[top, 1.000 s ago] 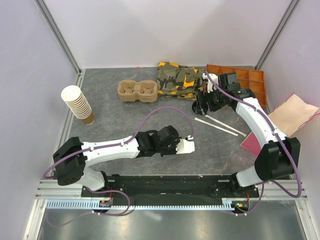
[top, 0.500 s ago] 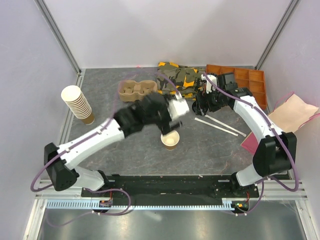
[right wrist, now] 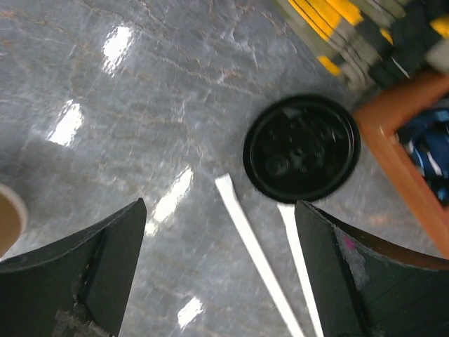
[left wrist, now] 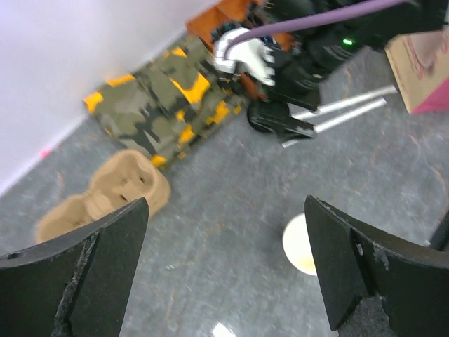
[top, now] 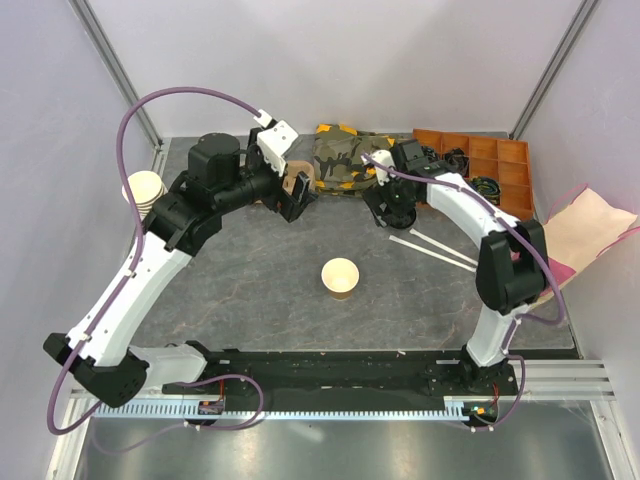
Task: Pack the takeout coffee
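Note:
Next I need to lower my right gripper's open fingers onto the black lid below it, over the lid's rim facing the cup, since that side of the lid is clear of the tray.
The takeout coffee cup, tan paper with a pale inside, stands upright and lidless in the middle of the table; it also shows in the left wrist view. Its round black lid lies flat on the table beside the orange tray. My right gripper hovers open just in front of the lid, holding nothing; in the top view the right gripper is at the back right. My left gripper is raised, open and holding nothing, near the pulp cup carrier, well behind the cup.
Two white stir sticks lie right of the lid. A camouflage pouch and an orange compartment tray sit at the back. A stack of paper cups stands at the left, a tan and pink paper bag at the right.
My left gripper opened and let go of the cup, which now stands in the middle of the table. The left arm swung up and back toward the carrier. My right gripper shifted slightly left.

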Available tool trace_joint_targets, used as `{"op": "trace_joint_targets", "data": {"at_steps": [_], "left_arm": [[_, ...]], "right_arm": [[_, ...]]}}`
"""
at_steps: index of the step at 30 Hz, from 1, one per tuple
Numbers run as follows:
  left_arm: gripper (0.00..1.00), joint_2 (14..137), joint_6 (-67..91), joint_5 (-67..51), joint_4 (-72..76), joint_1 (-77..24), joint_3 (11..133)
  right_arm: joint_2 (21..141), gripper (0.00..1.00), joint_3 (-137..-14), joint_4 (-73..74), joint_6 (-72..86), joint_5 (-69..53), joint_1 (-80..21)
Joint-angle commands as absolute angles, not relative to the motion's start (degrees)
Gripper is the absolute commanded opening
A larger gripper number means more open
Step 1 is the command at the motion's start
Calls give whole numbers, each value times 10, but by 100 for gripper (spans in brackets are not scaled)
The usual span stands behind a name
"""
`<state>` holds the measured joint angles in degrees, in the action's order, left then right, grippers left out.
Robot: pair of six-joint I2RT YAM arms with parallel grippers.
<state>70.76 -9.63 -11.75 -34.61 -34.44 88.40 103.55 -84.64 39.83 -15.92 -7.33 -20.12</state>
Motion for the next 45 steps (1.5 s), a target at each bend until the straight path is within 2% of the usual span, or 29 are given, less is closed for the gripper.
{"op": "trace_joint_targets", "data": {"at_steps": [1,6,8,13,21,30,31,35,37,42,45], "left_arm": [[100,715,-60,-184,-394,-313,865],[100,708,-69,-238,-392,-299,832],[100,711,-68,-237,-390,-298,823],[99,722,-64,-221,-389,-298,817],[99,730,-40,-217,-377,-296,814],[100,726,-8,-214,-339,-294,808],[100,725,-6,-213,-336,-294,806],[99,714,-6,-217,-316,-294,795],[99,700,-16,-221,-295,-294,778],[98,669,-78,-272,-235,-294,722],[96,665,-133,-300,-221,-294,698]], "right_arm": [[1095,93,-895,391,-195,-21,-218],[1139,81,-918,399,-199,-4,-226],[1154,72,-920,398,-199,-4,-226],[1172,64,-911,385,-205,13,-226],[1191,46,-902,374,-215,31,-227],[1197,35,-900,369,-235,34,-218],[1198,29,-901,370,-235,32,-213],[1186,16,-904,376,-232,14,-206],[1160,8,-913,394,-232,-23,-206],[1056,0,-944,426,-225,-154,-198],[1011,0,-961,442,-206,-281,-180]]}}
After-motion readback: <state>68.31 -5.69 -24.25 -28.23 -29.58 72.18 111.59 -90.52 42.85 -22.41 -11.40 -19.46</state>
